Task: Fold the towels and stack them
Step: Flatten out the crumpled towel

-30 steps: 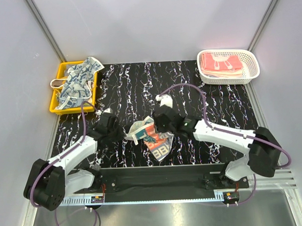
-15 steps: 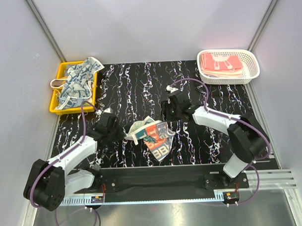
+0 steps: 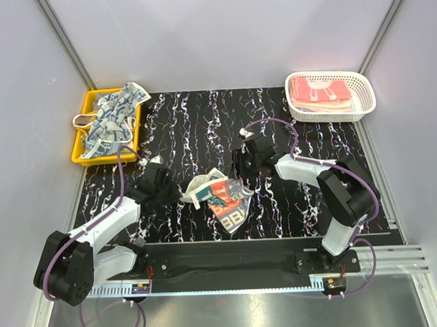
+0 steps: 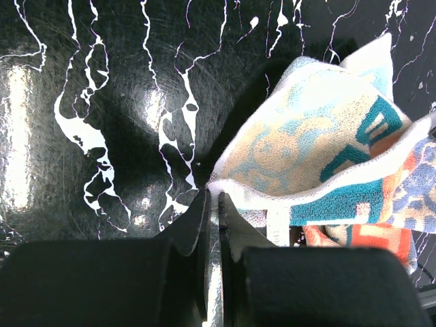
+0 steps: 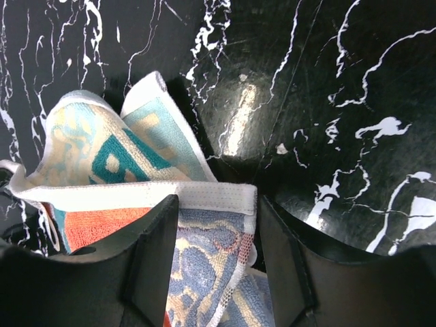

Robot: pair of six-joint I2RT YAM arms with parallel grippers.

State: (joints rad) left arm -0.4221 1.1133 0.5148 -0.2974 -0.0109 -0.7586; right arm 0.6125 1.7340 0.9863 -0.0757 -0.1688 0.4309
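Observation:
The white hem's corner (image 3: 238, 180) (image 5: 238, 198) is already between the open fingers of my right gripper, so I will keep that gripper low there and close its fingers on that corner.
A cream towel with red and teal letter blocks (image 3: 221, 201) lies crumpled on the black marbled table (image 3: 188, 129), near its front middle. My left gripper (image 3: 176, 196) is shut on the towel's white left hem (image 4: 235, 194), low over the table; the cloth (image 4: 320, 136) fans out to the right of its jaws. My right gripper (image 5: 216, 235) is open and straddles the towel's far right corner (image 5: 218, 197), with a gap between the cloth and the right finger (image 5: 289, 266). In the top view it (image 3: 239, 171) stands at the towel's far right corner.
A yellow tray (image 3: 79, 150) at the back left holds navy patterned towels (image 3: 109, 121). A white lattice basket (image 3: 365, 94) at the back right holds folded pink towels (image 3: 318, 94). Both arm bases stand at the near edge.
My right gripper moved from over the towel to its far right corner and came down. The left gripper kept its hold and did not move.

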